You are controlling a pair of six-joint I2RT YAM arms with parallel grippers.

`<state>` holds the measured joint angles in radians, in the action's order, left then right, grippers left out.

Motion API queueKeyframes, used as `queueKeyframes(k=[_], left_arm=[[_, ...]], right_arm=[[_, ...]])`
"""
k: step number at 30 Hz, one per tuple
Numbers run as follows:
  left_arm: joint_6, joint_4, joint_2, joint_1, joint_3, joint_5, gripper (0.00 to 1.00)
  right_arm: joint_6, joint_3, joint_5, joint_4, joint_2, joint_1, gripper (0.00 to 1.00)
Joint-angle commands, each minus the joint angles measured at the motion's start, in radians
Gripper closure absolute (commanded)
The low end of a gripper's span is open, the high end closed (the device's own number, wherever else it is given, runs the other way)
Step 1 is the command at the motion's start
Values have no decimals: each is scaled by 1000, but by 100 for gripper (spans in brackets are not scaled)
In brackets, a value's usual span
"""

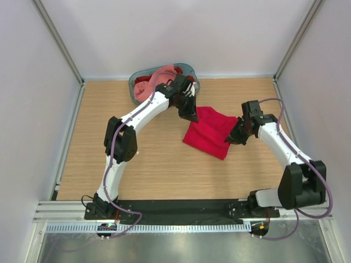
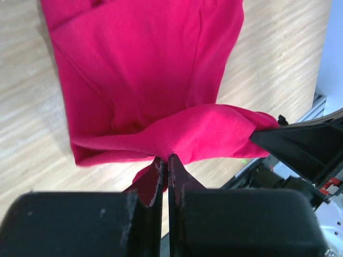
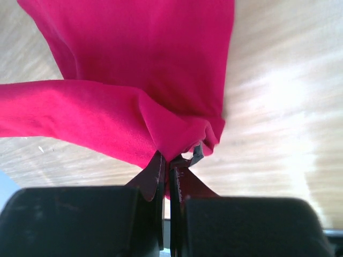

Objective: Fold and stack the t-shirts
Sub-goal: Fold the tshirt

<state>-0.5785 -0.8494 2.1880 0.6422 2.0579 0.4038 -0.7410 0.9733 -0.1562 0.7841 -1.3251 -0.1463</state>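
Note:
My right gripper will carry the pinched edge outward and down onto the t-shirt's far part [image 1: 228, 121] [image 3: 195, 91] and release it, because the edge still hangs lifted between my grippers.
A bright crimson t-shirt [image 1: 208, 131] lies partly folded on the wooden table, right of centre. My left gripper [image 1: 191, 116] is shut on its far left edge; the left wrist view shows the cloth [image 2: 161, 80] pinched at the fingertips [image 2: 167, 159]. My right gripper [image 1: 232, 138] is shut on its right edge; the right wrist view shows the cloth [image 3: 144, 69] bunched at the fingertips [image 3: 170, 159]. The stretch of edge between the two grippers is lifted. A salmon pink t-shirt [image 1: 156, 76] and a darker red one [image 1: 143, 90] sit crumpled in the basket.
The grey-blue oval basket [image 1: 192, 70] stands at the back of the table, just behind my left wrist. White walls enclose the table on three sides. Bare wood [image 1: 153, 164] spans the near half.

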Motion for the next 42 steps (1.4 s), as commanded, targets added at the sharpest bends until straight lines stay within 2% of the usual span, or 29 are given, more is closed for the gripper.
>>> queueKeyframes(k=[1,6,13,24,29,32,34,35,36,39,40,42], left_arm=[[-33,15,38,-19,87,-2,100],[-76,52,101,-36,166,20,100],[-115,156,127,-38,179,21,100],[-146,184,237,-47,235,30,100],[-147,194,288,-53,281,10,100],[-153,230,314,-53,315,-34,98],[-165,246,323,-55,349,-78,85],[-172,254,328,-58,355,-79,74],[-172,245,329,-61,372,-94,57],[-141,202,294,-72,363,-149,30],[-138,182,279,-78,345,-169,27],[-115,152,190,-76,291,-239,26]], right_arm=[[109,105,-57,-54,-64,37,99],[123,146,-78,-75,-150,74,99],[131,154,-97,-111,-204,114,99],[130,180,-106,-149,-292,132,99],[115,153,-97,-212,-309,161,99],[101,127,-71,-279,-333,180,94],[77,113,-80,-337,-356,209,94],[53,96,-75,-364,-356,217,92],[43,96,-65,-382,-356,226,89],[55,160,-60,-407,-388,241,64],[72,198,-54,-348,-414,243,54],[141,322,3,-251,-425,243,50]])
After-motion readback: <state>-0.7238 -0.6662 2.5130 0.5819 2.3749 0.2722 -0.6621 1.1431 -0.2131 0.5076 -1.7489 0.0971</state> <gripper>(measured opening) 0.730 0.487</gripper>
